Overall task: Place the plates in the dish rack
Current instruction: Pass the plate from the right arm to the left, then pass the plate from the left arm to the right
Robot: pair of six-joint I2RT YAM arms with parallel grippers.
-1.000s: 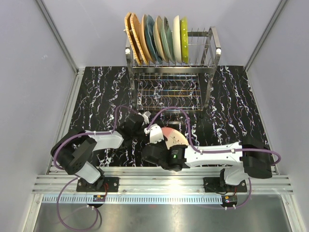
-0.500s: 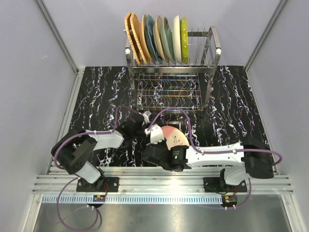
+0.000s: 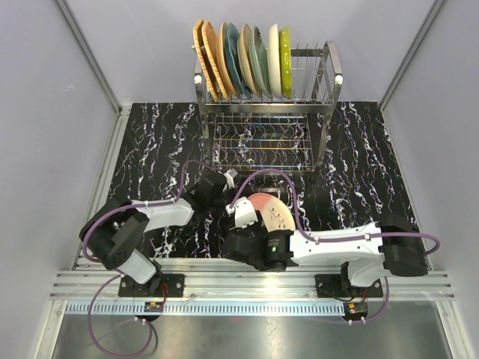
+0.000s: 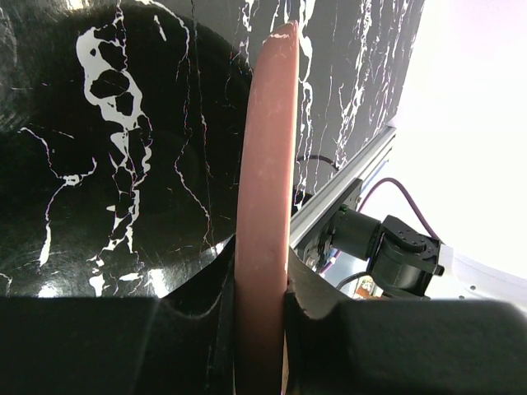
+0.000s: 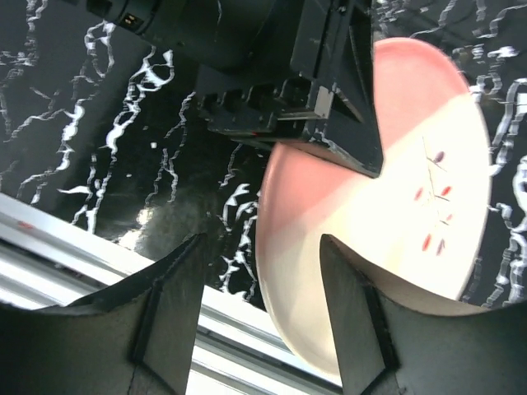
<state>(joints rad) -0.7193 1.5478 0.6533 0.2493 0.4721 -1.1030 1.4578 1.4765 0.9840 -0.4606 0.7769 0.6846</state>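
I should turn my right gripper in line with the near part of the plate's rim [image 5: 265,262] and move in to close, as it slants just past my open fingers.
A cream plate with a pink edge [image 3: 271,212] is held tilted above the black marble table, near the front. My left gripper [image 3: 230,199] is shut on its rim; the rim runs edge-on between its jaws [image 4: 260,271]. My right gripper [image 5: 259,247] stands open, its fingers either side of the plate's lower edge [image 5: 395,214] without pressing it. The left gripper [image 5: 362,152] shows there clamped on the plate's upper part. The dish rack [image 3: 331,75] stands at the back, with several plates [image 3: 239,60] upright in its top tier.
The rack's lower grid shelf [image 3: 262,142] is bare. An aluminium rail [image 3: 254,284] runs along the near edge, close under the plate. Grey walls close in the left, right and back. Purple cables [image 3: 269,173] loop over both arms.
My left gripper shut on the plate's rim, then my right gripper opened and let go of the plate. The right wrist eased back toward the near edge.
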